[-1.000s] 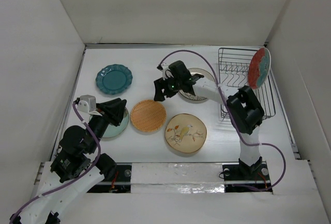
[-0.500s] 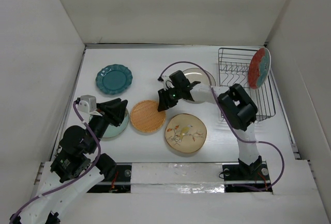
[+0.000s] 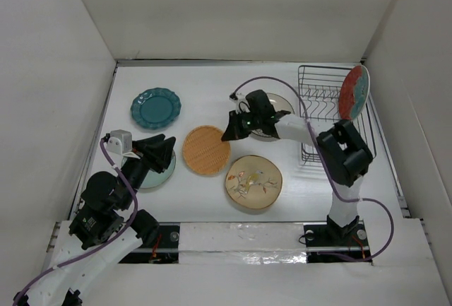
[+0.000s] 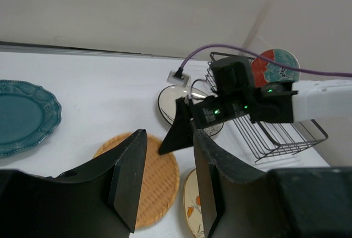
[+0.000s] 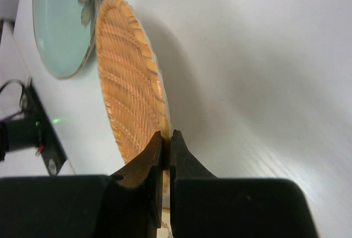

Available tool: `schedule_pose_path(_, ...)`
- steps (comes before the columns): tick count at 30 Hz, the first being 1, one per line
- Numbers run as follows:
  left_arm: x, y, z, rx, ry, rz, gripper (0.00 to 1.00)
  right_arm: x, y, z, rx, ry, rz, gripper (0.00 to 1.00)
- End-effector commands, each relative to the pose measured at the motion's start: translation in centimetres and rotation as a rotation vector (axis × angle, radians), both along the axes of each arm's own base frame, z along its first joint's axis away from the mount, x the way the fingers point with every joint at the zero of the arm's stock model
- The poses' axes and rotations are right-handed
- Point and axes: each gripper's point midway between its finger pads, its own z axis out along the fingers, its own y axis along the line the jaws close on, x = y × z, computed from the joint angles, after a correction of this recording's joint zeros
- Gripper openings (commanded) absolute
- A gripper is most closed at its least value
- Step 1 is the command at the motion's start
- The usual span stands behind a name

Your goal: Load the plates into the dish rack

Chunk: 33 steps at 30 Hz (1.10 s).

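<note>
The slots beside the red floral plate (image 3: pixel 353 92) are empty, so I will lift my right gripper, turn it outward toward the rack, lower it over them and release.
The orange woven-look plate (image 3: pixel 206 150) lies mid-table, and my right gripper (image 3: pixel 227 135) is shut on its right rim. In the right wrist view the jaws (image 5: pixel 166 144) pinch that orange plate's (image 5: pixel 129 95) edge. My left gripper (image 3: pixel 164 152) hangs open over the pale teal plate (image 3: pixel 159 173), with nothing between its fingers (image 4: pixel 129 177). The red floral plate (image 3: pixel 353 92) stands upright in the black wire dish rack (image 3: pixel 332 119) at the back right. On the table lie the scalloped dark teal plate (image 3: pixel 155 107), the beige bird plate (image 3: pixel 253 181) and the cream plate (image 3: pixel 277 101), which my right arm partly hides.
White walls close in the table on the left, back and right. The right arm's purple cable (image 3: pixel 272 82) loops over the cream plate. Both arm bases sit along the near edge.
My right gripper, already at the orange plate, shut on its rim. The plate has shifted slightly right and back. My left gripper's fingers spread a little wider.
</note>
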Motion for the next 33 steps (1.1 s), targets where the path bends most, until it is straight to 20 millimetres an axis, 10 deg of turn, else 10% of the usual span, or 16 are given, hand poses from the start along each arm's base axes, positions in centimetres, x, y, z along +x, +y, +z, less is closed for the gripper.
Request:
schedule_pose_path(1,-0.2,-0.5,0.9,-0.026,-0.039,-0.028,0.37,5.1,-2.2,11.0,0.135,-0.271,-0.192,0.00)
schedule_pose_path(5,-0.4,-0.4,1.1,-0.030,-0.047,-0.032,0.37,7.8,-9.6,18.5,0.135,-0.441,-0.474,0.00)
schedule_pose_path(7,-0.6,-0.4,1.2,-0.032,-0.053,-0.038,0.37,10.2,-16.6,20.9,0.038,-0.540,-0.753,0.00)
schedule_pose_path(12,-1.0,-0.2,1.6,-0.044,-0.070,-0.046,0.38,8.2,-35.6,25.6,-0.401,-0.663,-1.450,0.00)
schedule_pose_path(16,-1.2,-0.2,1.7,-0.048,-0.074,-0.053,0.38,6.3,-42.8,27.2,-0.601,-0.752,-1.656,0.00)
schedule_pose_path(24,-1.2,-0.3,1.6,-0.043,-0.075,-0.059,0.39,7.5,-48.2,29.4,-0.865,-0.866,-1.665,0.00)
schedule_pose_path(33,-1.0,-0.4,1.4,-0.035,-0.065,-0.051,0.39,11.6,-49.0,22.4,-1.135,-0.746,-1.440,0.00)
